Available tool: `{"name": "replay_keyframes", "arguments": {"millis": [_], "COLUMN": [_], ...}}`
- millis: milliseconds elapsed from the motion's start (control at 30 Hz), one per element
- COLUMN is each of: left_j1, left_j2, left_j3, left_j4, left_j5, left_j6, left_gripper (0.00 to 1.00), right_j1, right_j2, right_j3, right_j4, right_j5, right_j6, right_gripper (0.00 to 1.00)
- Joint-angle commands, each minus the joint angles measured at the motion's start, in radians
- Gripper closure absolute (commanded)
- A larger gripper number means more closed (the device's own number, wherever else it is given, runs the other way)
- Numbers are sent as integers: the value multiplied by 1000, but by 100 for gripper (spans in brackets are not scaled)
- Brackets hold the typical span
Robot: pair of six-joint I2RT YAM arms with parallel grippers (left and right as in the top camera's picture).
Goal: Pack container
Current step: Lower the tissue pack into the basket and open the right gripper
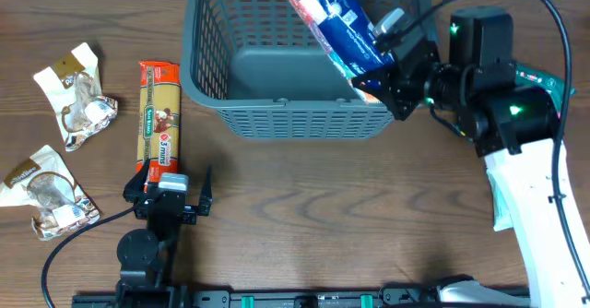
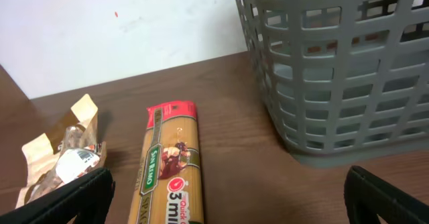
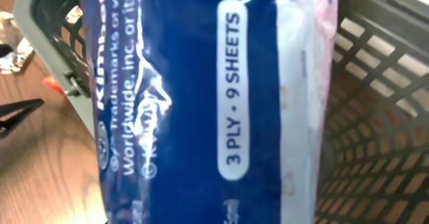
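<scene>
The tissue packet (image 1: 336, 17) slants across the basket's rim, so next my right gripper should turn, line it along the basket's near side, lower onto the basket's bare bottom and release it.
The dark grey slotted basket (image 1: 277, 114) stands at the back middle of the table and shows in the left wrist view (image 2: 348, 70) and the right wrist view (image 3: 382, 103). My right gripper (image 1: 387, 73) is shut on a blue and white tissue packet (image 1: 336, 17) and holds it tilted over the basket's right side. The packet fills the right wrist view (image 3: 194, 96). My left gripper (image 1: 171, 197) is open and empty, low near the front, just below the end of a long pasta packet (image 1: 159, 114) that also shows in the left wrist view (image 2: 167, 163).
Two crumpled snack wrappers lie at the left, one further back (image 1: 76, 91) and one nearer the front (image 1: 46, 193). The further one shows in the left wrist view (image 2: 64, 157). A white and green packet (image 1: 502, 202) lies under the right arm.
</scene>
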Motion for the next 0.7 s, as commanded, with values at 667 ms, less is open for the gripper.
{"name": "replay_keyframes", "arguments": {"millis": [667], "left_j1": [-5], "left_j2": [-7], "left_j3": [-27], "left_j4": [-15], "left_j5": [13], "left_j6": [12], "left_gripper": [1], "right_j1": [-27], "right_j2": [407], "right_j3": [527], "right_j4": [-362], "right_j5": [82], "right_j6": [-341], "right_gripper": [99]}}
